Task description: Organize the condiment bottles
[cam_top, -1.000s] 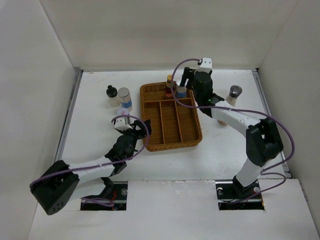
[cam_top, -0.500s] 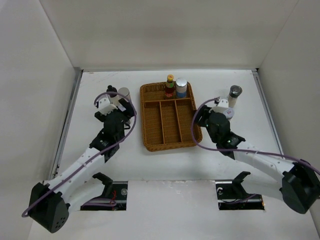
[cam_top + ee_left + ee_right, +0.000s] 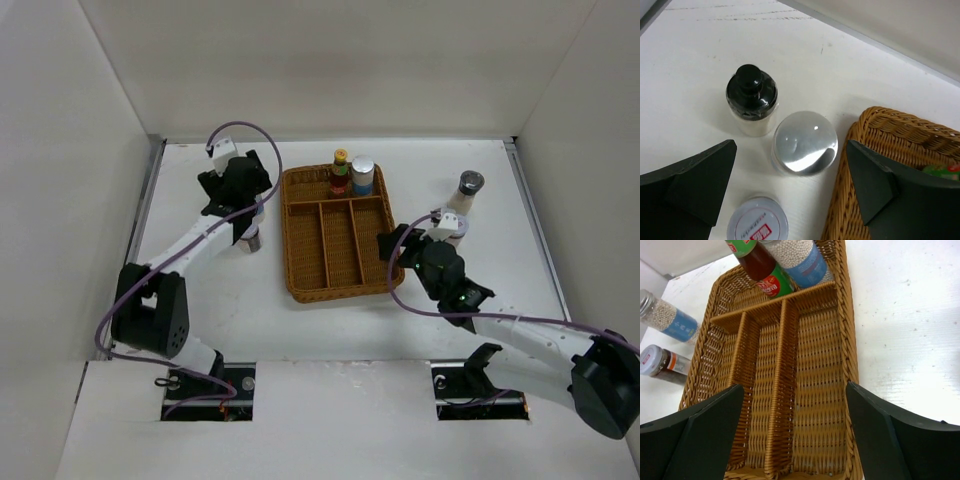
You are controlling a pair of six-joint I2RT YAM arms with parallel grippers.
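Next, my left gripper comes down, easing toward the tray (image 3: pixel 345 293), and closes on the silver-lidded shaker (image 3: pixel 259 209). The shaker's lid sits below, nearer the finger beside the tray.
My left gripper (image 3: pixel 244 203) (image 3: pixel 790 192) is open and hovers over three bottles left of the wicker tray (image 3: pixel 345 293) (image 3: pixel 880 125): a black-capped jar (image 3: pixel 751 97), a silver-lidded shaker (image 3: pixel 805 142) between my fingers, and a white-lidded jar (image 3: pixel 757 221) (image 3: pixel 252 240). My right gripper (image 3: pixel 393 244) (image 3: pixel 795 440) is open and empty over the tray's right side (image 3: pixel 853 340). A yellow-capped brown sauce bottle (image 3: pixel 340 170) (image 3: pixel 762 267) and a blue-labelled shaker (image 3: pixel 362 175) (image 3: pixel 801 257) stand in the tray's back compartment. Another shaker (image 3: pixel 466 190) stands at the right.
The tray's three long compartments (image 3: pixel 825 390) hold nothing. The right wrist view shows a blue-labelled shaker (image 3: pixel 667 317) and a white-lidded jar (image 3: pixel 660 365) beyond the tray's left rim. White walls enclose the table on the back and both sides.
My right arm has drawn back from the tray's back compartment, leaving the shaker there, to the tray's right rim. My left arm has swung from the near left to over the left bottles.
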